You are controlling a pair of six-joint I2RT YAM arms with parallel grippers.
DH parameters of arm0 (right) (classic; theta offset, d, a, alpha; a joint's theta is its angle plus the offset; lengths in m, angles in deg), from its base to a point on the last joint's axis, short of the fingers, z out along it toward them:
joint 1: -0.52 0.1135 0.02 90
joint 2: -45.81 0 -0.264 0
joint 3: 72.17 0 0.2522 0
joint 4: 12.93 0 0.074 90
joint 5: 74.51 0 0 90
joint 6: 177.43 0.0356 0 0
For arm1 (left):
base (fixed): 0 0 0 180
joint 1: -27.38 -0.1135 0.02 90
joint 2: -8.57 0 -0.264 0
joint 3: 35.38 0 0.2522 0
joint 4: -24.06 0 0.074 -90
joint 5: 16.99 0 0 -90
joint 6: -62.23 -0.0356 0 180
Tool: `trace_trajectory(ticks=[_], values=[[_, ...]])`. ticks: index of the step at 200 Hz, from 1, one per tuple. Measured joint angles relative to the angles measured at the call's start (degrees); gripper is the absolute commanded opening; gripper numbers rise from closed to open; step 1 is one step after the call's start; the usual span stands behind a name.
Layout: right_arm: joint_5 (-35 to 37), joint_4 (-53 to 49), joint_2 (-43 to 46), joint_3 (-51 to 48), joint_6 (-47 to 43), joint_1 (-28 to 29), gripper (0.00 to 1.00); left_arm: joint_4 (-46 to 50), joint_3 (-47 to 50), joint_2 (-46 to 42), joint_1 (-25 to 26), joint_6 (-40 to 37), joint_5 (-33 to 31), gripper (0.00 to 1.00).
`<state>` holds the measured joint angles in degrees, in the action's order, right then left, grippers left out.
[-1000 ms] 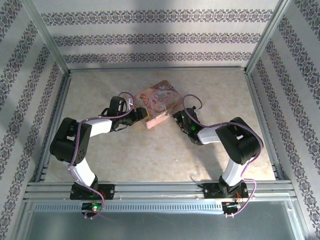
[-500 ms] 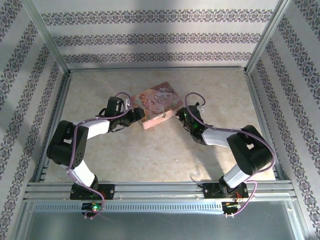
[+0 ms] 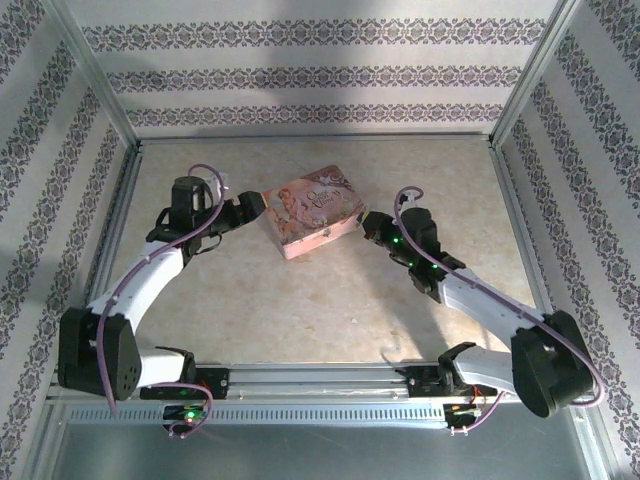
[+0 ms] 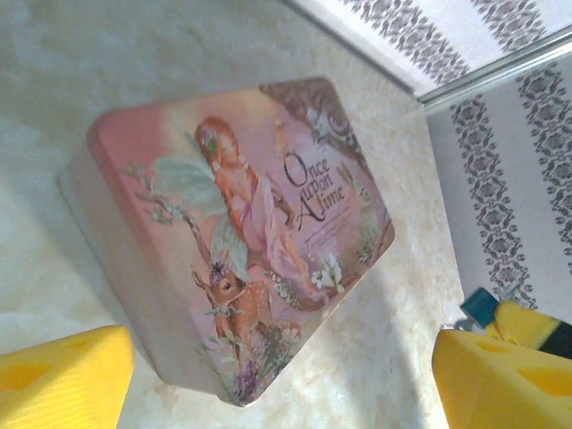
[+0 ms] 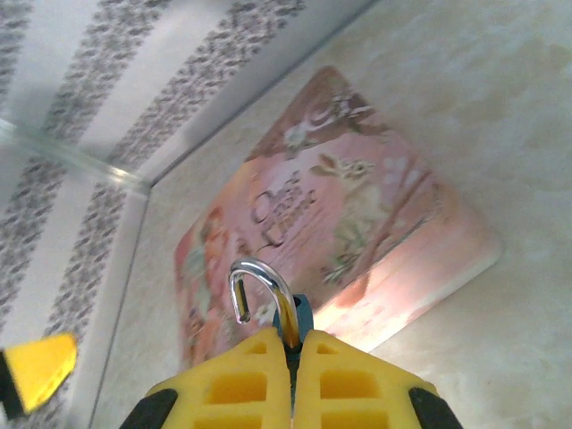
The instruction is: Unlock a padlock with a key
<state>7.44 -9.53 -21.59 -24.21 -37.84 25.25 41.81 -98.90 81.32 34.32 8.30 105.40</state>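
My right gripper will next back away from the pink tin toward the metal rails, where the table is bare, then lower and release the padlock (image 4: 483, 307).
The padlock is a tiny blue body (image 5: 301, 313) with a silver shackle (image 5: 259, 279) whose free end stands out of the body. My right gripper (image 5: 292, 347) is shut on the body, just right of the pink tin. From the left wrist the padlock (image 4: 483, 307) shows as a blue speck at the yellow right fingers. My left gripper (image 4: 281, 371) is open wide, nothing between its pads, one finger (image 4: 63, 380) on each side of the tin's near corner. From above, the left gripper (image 3: 250, 206) sits at the tin's left corner and the right gripper (image 3: 372, 226) at its right. The key is out of view.
A pink picture tin (image 3: 312, 210) lies flat at the middle back of the pale table (image 3: 330, 300). Metal rails (image 3: 320, 380) run along the near edge, and patterned walls close in the back and sides.
My left arm has stretched out and drawn back left from the tin's left side, its jaws opening wider. My right arm has extended and carried the padlock a little right, away from the tin.
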Motion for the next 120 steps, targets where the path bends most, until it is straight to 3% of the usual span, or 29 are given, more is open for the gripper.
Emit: trace_trajectory(ticks=[64, 120], values=[[-18.73, -10.14, 11.15, -3.34, -4.63, -2.89, 0.00, 1.60, 8.15, -14.64, -2.21, -2.51, -8.61, 0.93], [-25.33, -14.88, 15.72, -11.56, -3.26, -2.89, 0.00, 1.62, 13.46, -25.05, -2.47, -3.72, -16.79, 1.00]])
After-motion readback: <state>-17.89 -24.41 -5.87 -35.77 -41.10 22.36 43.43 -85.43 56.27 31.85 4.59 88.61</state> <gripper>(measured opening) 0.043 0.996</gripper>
